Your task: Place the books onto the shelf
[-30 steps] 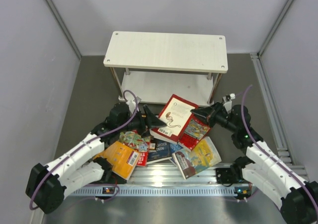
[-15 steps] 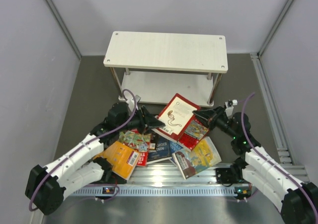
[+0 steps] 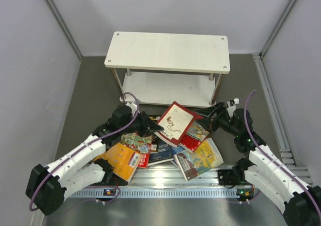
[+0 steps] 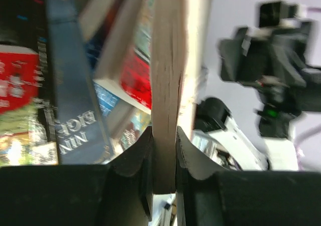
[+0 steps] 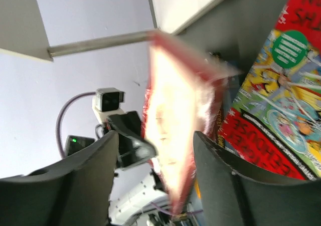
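Observation:
The lower board's bare end (image 3: pixel 202 89) is outward of my left gripper and to its right in the top view, so I should carry the red-edged white book outward onto it and release.
The shelf (image 3: pixel 167 51) stands at the back, its lower board (image 3: pixel 168 88) bare. A red-edged white book (image 3: pixel 174 122) is tilted up over the pile of books in front of it. My left gripper (image 3: pixel 152 126) is shut on this book's left edge, and the left wrist view shows the page block (image 4: pixel 165 85) pinched between the jaws (image 4: pixel 164 153). My right gripper (image 3: pixel 204 113) is open at the book's right edge, with the blurred book (image 5: pixel 175 131) between its spread fingers (image 5: pixel 155 156). Under it lie a red comic (image 3: pixel 195 134), a dark blue book (image 3: pixel 161 151), an orange-yellow book (image 3: pixel 122 159) and a yellow cartoon book (image 3: pixel 199 158).
A metal rail (image 3: pixel 165 180) runs along the near edge between the arm bases. Grey walls close in on both sides, with a track (image 3: pixel 273 110) along the right wall. The shelf's thin legs (image 3: pixel 216 93) stand just behind the right gripper.
My left gripper has closed on the red-edged book's left edge. My right gripper has opened off its right edge. The book has shifted slightly left and lower.

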